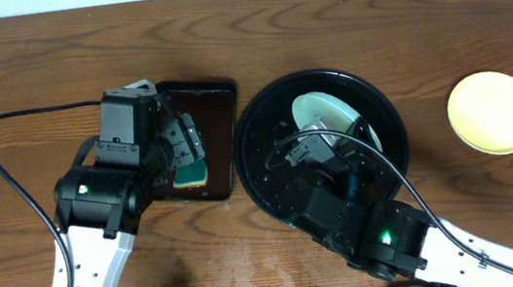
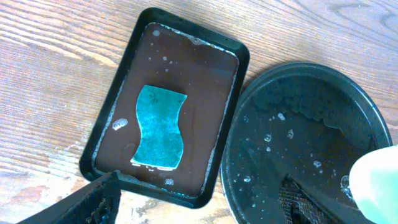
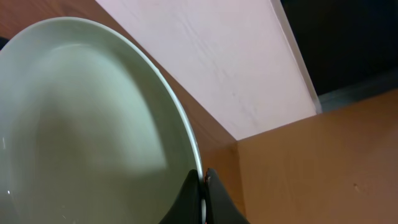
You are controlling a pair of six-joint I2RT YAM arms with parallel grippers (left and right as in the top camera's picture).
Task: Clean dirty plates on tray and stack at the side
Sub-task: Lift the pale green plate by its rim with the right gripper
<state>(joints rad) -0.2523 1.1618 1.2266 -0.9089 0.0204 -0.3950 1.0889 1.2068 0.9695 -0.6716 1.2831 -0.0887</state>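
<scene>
I will swing my right gripper to the right in the overhead view next, over the pale yellow plate [image 1: 493, 112], then lower the tilted plate flat and release it.
My right gripper [image 3: 203, 180] is shut on the rim of a pale mint-white plate [image 3: 93, 124] and holds it tilted over the round black tray [image 1: 255, 114]; the plate [image 1: 323, 114] also shows in the overhead view. The tray's wet floor [image 2: 298, 112] and the plate's edge [image 2: 376, 180] show in the left wrist view. A pale yellow plate [image 1: 493, 112] lies on the table at the right. My left gripper [image 2: 199, 210] is open and empty above a teal sponge [image 2: 160, 127]. A second mint plate is not clearly visible.
The sponge lies in a smaller rectangular dark tray [image 2: 134, 56] holding foamy water, just left of the round tray. The left arm [image 1: 96, 197] hangs over it. The right arm [image 1: 386, 235] crosses the round tray's front edge.
</scene>
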